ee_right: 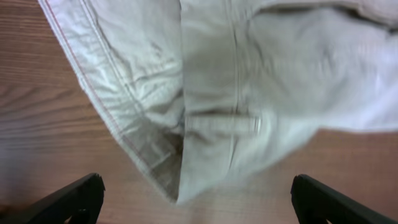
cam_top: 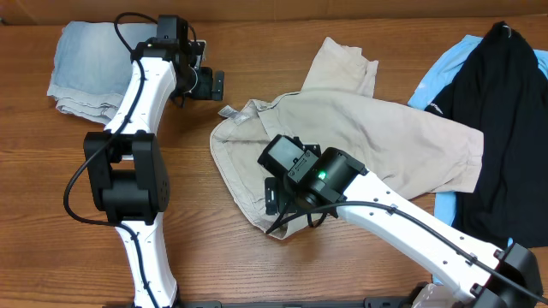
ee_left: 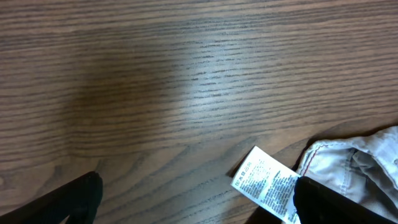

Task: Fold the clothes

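Note:
The open right gripper goes down and to the right in the overhead view onto the garment's near edge next, since that edge is below it.
The beige garment (cam_top: 377, 128) lies crumpled on the wooden table, waistband to the left, one part reaching up toward the far edge. Its white label (cam_top: 229, 112) sticks out at the upper left corner. My left gripper (cam_top: 208, 84) hovers open just left of that corner; in the left wrist view the label (ee_left: 266, 182) and a beige hem (ee_left: 348, 165) lie by the right finger (ee_left: 196, 202). My right gripper (cam_top: 276, 195) is open over the garment's lower left edge; in the right wrist view the waistband and seams (ee_right: 217, 93) lie ahead of the empty jaws (ee_right: 196, 199).
A folded light-blue denim piece (cam_top: 86, 64) lies at the far left. A black top (cam_top: 501, 120) over a sky-blue top (cam_top: 441, 77) lies at the right edge. Bare wooden table (cam_top: 214, 248) shows in front.

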Controlling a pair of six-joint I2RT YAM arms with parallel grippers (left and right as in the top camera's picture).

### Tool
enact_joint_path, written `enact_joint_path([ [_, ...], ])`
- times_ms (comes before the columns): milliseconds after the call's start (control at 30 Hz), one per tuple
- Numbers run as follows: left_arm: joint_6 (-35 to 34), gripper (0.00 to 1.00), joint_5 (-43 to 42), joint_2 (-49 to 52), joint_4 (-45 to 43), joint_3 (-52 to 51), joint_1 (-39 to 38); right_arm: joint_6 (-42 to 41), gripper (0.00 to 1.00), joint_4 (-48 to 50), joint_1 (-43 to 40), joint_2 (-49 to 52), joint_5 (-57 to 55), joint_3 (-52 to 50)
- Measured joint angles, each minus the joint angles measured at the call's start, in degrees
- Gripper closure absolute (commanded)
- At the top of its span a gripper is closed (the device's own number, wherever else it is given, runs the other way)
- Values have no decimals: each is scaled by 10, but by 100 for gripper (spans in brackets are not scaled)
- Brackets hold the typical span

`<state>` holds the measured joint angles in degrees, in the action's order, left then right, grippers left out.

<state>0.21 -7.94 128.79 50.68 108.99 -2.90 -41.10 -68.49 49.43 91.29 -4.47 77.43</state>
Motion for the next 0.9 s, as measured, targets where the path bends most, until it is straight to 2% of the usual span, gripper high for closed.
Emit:
enact_joint_path([
  [267,0,0,0,0,-1,0,0,54,0,45,-6,67,-45,-54],
  [333,0,0,0,0,-2,0,0,58,9,48,-6,80,-64,-59],
  [400,0,0,0,0,-5,0,0,56,25,52,-6,94,-94,-61],
  [467,0,0,0,0,-7,0,0,51,57,52,-7,99,-124,-62],
  [533,0,0,0,0,-12,0,0,44,82,52,-10,99,-145,-63],
  [567,0,0,0,0,-19,0,0,41,92,51,-14,99,-153,-63],
  [600,0,0,0,0,-27,0,0,34,96,45,-21,99,-160,-62],
  [900,15,0,-30,14,-105,-2,-10,-39,96,-54,-51,98,-138,-63],
])
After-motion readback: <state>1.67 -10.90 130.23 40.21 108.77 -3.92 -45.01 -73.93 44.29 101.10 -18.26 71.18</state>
